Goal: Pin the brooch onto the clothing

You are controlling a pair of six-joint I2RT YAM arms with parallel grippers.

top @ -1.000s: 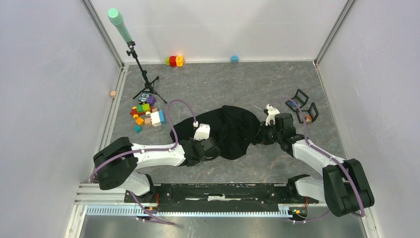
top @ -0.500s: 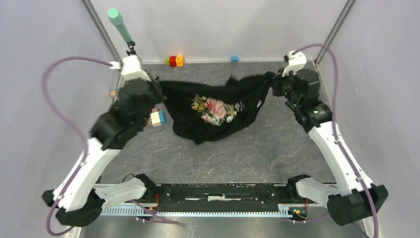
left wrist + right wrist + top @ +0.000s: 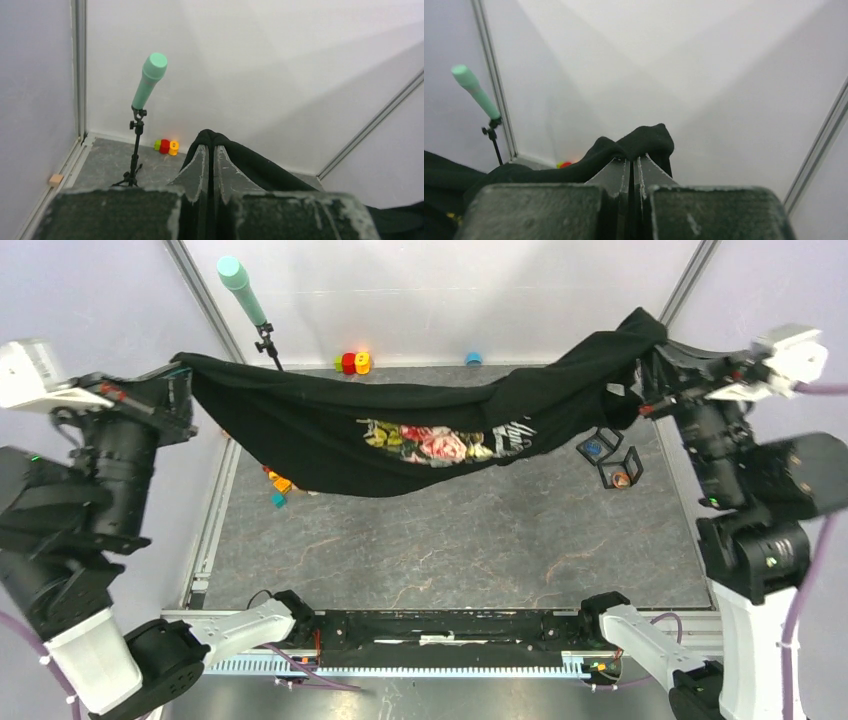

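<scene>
The left gripper carries the sagging shirt outward and down toward the table near the red and yellow pieces next.
The clothing [image 3: 330, 425], a black T-shirt, hangs stretched above the table between both raised arms, its rose print [image 3: 430, 445] and white lettering [image 3: 512, 433] facing up near the sagging middle. My left gripper [image 3: 186, 368] is shut on the shirt's left end; in the left wrist view the fabric [image 3: 235, 155] bunches over the closed left gripper [image 3: 210, 148]. My right gripper [image 3: 652, 352] is shut on the right end; in the right wrist view black cloth [image 3: 644, 141] bulges above the closed right gripper [image 3: 633, 159]. The brooch is in view in one of the small black open boxes at right.
A green-tipped stand [image 3: 242, 288] rises at the back left. Toy blocks [image 3: 279, 486] lie under the shirt's left part. Red and yellow pieces [image 3: 351, 362] and a blue cap [image 3: 473, 358] sit by the back wall. Small black open boxes [image 3: 612, 456] stand at right.
A second ago the shirt lay crumpled on the table between low arms. Both arms have risen and spread apart, lifting the shirt and pulling it out wide.
</scene>
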